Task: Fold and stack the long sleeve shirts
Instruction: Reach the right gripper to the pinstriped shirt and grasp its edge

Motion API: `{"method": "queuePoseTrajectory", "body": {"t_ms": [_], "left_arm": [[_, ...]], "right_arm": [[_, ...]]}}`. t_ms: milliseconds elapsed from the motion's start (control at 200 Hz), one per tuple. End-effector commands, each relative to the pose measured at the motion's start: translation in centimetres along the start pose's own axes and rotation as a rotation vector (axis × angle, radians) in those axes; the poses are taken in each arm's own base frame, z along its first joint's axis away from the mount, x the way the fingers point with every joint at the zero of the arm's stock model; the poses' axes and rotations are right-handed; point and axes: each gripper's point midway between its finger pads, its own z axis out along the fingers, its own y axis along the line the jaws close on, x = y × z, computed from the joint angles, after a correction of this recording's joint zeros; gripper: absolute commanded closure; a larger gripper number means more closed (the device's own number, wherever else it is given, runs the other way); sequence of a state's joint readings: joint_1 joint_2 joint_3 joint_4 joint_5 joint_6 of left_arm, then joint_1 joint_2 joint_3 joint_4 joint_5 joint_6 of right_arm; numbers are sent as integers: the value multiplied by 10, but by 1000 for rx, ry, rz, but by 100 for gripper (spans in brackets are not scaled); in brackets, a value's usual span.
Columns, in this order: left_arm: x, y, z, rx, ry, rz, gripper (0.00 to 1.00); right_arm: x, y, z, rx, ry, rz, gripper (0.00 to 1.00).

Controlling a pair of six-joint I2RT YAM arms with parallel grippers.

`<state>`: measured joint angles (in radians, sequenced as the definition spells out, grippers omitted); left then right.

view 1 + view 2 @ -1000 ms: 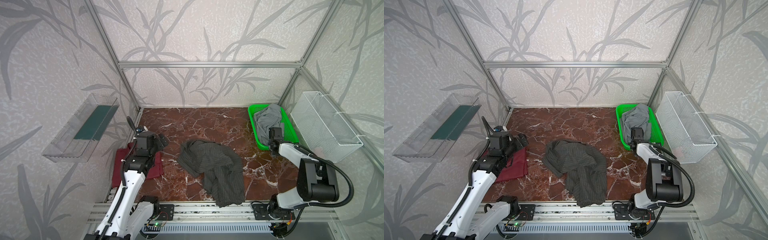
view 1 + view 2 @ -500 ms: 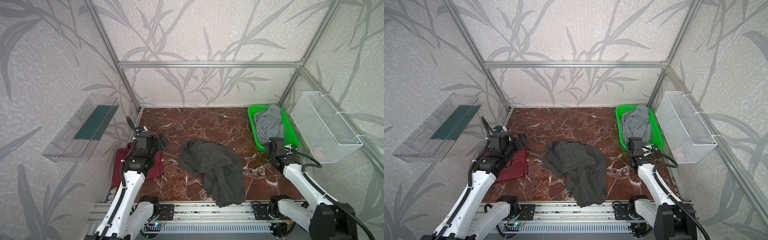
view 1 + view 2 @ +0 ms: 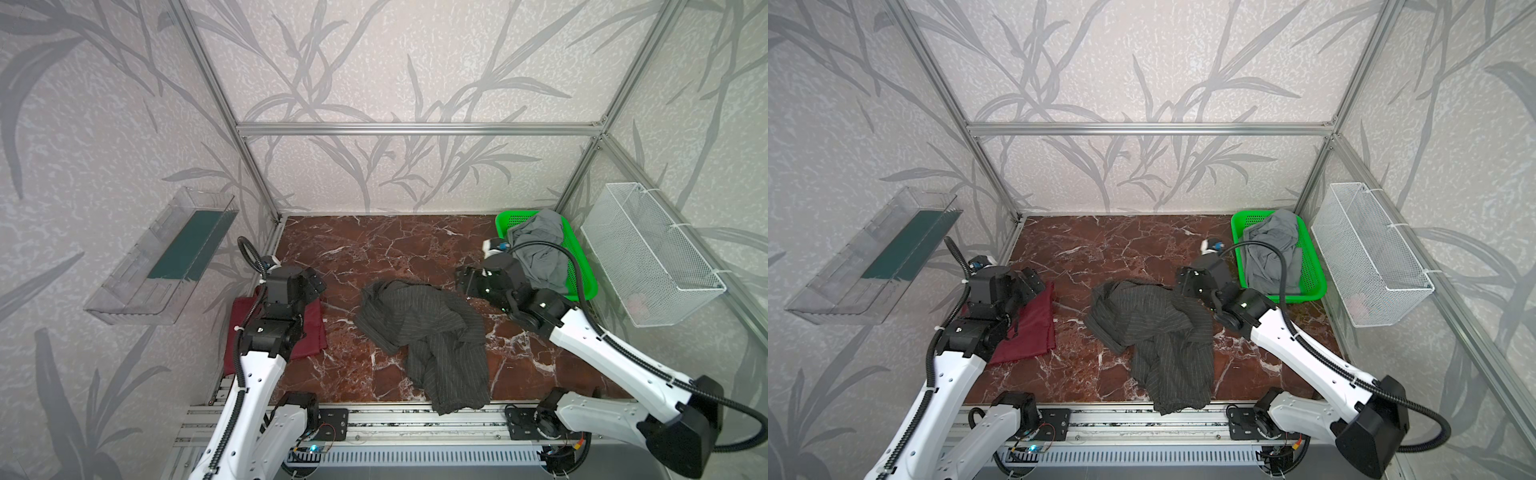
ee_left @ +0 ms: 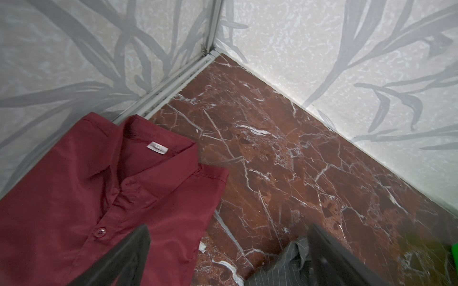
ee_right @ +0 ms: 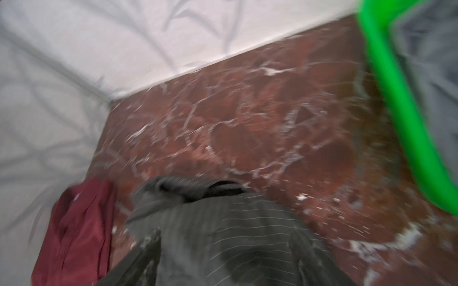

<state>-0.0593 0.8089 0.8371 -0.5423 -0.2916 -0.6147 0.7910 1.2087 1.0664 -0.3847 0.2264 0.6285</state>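
Cloth lies uncovered beside bare tabletop, so the right gripper needs to sweep back across the pinstriped shirt (image 3: 424, 328) next, tip downward and go down onto that shirt's edge facing the maroon shirt.
A charcoal-grey pinstriped shirt (image 3: 424, 328) (image 3: 1154, 332) lies crumpled mid-table, one end hanging over the front edge. A folded maroon collared shirt (image 3: 311, 332) (image 4: 74, 185) lies flat at the left, partly hidden under my left arm. My left gripper (image 3: 311, 282) (image 4: 228, 227) hovers open over the maroon shirt's far right edge, holding nothing. My right gripper (image 3: 467, 284) (image 5: 225, 231) is open just above the pinstriped shirt's (image 5: 223, 218) far right edge, fabric showing between its spread fingers. The right wrist view is blurred.
A green tray (image 3: 509, 217) at the back right holds a plain grey garment (image 3: 540, 249). A white wire basket (image 3: 648, 253) hangs on the right wall, a clear plastic shelf (image 3: 166, 257) on the left wall. Metal rails run along the front edge.
My right arm has swung from the green tray leftward to the pinstriped shirt's edge, and its jaws have spread wider. The left arm has shifted slightly left and toward the front; both shirts have stayed put.
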Motion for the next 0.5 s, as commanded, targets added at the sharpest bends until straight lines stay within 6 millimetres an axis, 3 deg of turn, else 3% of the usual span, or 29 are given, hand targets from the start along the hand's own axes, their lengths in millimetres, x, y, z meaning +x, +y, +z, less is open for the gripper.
{"method": "queuePoseTrajectory", "body": {"t_ms": [0, 30, 110, 255, 305, 365, 495], "left_arm": [[-15, 22, -14, -103, -66, -52, 1], [-17, 24, -16, -109, -75, -60, 1], [-20, 30, -21, -130, -101, -73, 1], [-27, 45, -30, -197, -145, -106, 1], [-28, 48, -33, -207, -157, -112, 1], [-28, 49, -34, -207, -162, -116, 1], [-28, 50, -34, -214, -161, -115, 1]], "right_arm": [[55, 60, 0, -131, 178, -357, 22], [73, 82, 0, -181, 219, -455, 22], [112, 111, 7, -208, 317, -598, 22], [172, 139, 22, -260, 459, -787, 23], [183, 145, 25, -264, 478, -827, 23], [207, 144, 43, -245, 542, -860, 23], [227, 136, 71, -167, 606, -911, 23]]}}
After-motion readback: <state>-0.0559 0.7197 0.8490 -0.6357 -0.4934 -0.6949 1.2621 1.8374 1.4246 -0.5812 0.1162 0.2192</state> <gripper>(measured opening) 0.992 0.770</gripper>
